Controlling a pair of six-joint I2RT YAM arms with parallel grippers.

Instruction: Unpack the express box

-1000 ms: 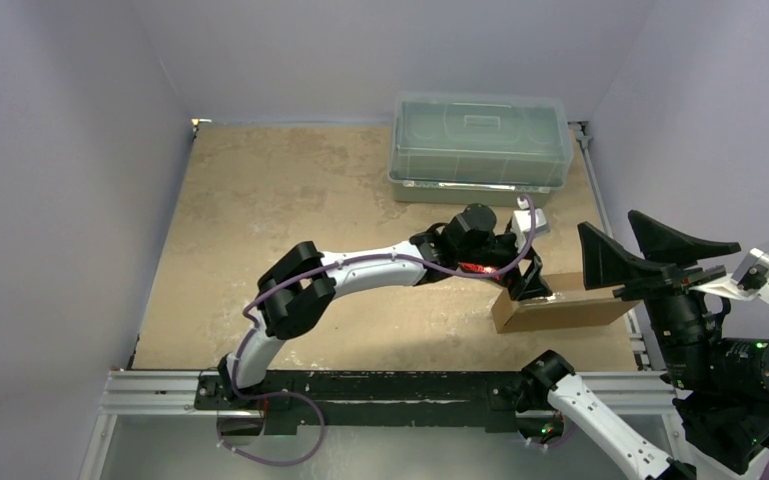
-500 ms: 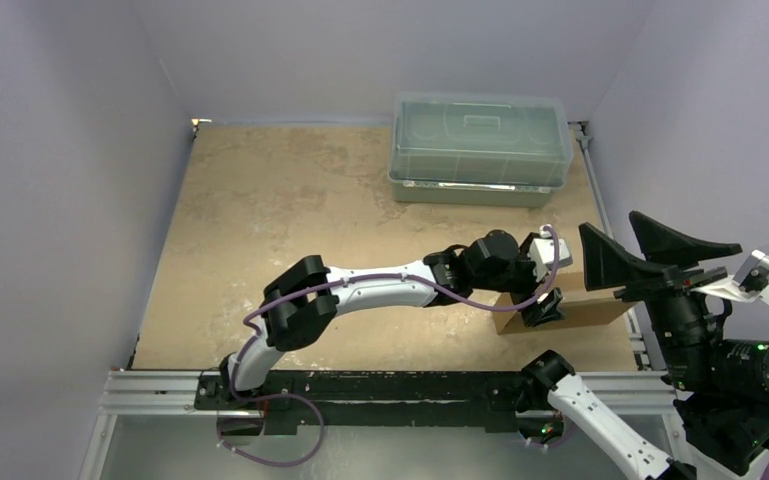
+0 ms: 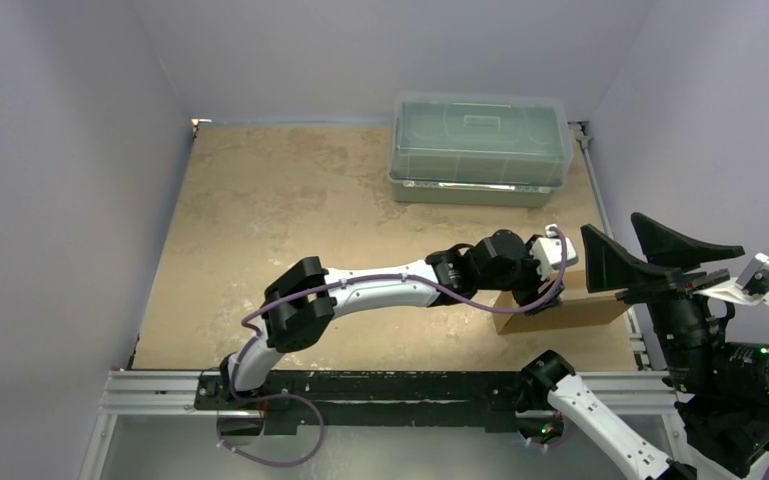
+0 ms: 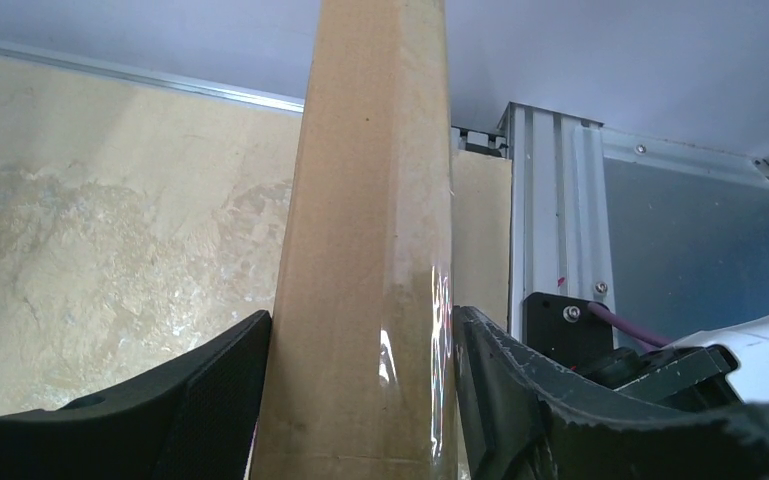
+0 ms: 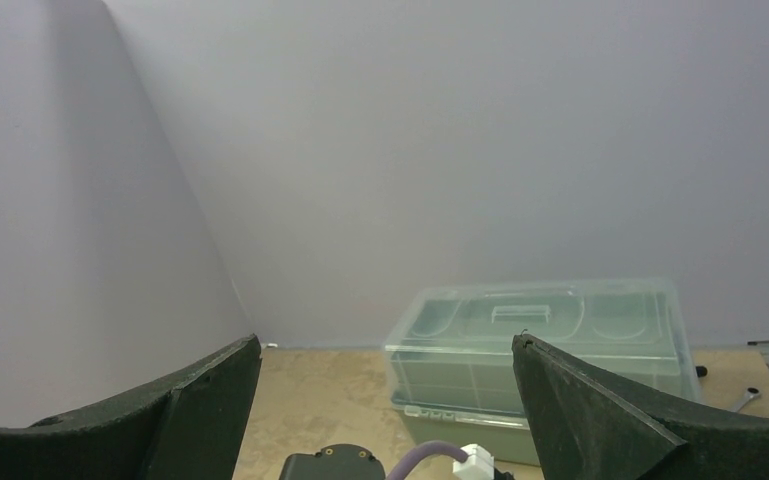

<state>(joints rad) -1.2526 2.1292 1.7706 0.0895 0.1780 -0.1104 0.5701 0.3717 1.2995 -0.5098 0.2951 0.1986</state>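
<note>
The tabletop to the left in the top view is bare. My left gripper will carry the box point(image 3: 572, 311) there, turn its far end outward and release it.
The express box point(image 3: 572, 311) is a flat brown cardboard mailer lying near the table's right front corner. In the left wrist view the express box point(image 4: 370, 250) fills the space between my two black fingers, its taped end glinting. My left gripper point(image 3: 532, 294) straddles the box's left end, and both pads press the cardboard sides, so the left gripper point(image 4: 360, 315) is shut on it. Above the right edge of the box my right gripper point(image 3: 607, 222) hangs wide open. The right gripper point(image 5: 385, 340) holds nothing and faces the back wall.
A translucent grey-green lidded plastic bin point(image 3: 480, 145) stands at the back right, also seen as the bin point(image 5: 540, 350) ahead of the right wrist. An aluminium rail point(image 4: 560, 220) borders the table point(image 3: 290, 220) just right of the box.
My left gripper swung right and down over the box's left end, then its fingers closed in against the cardboard. The right arm stayed still.
</note>
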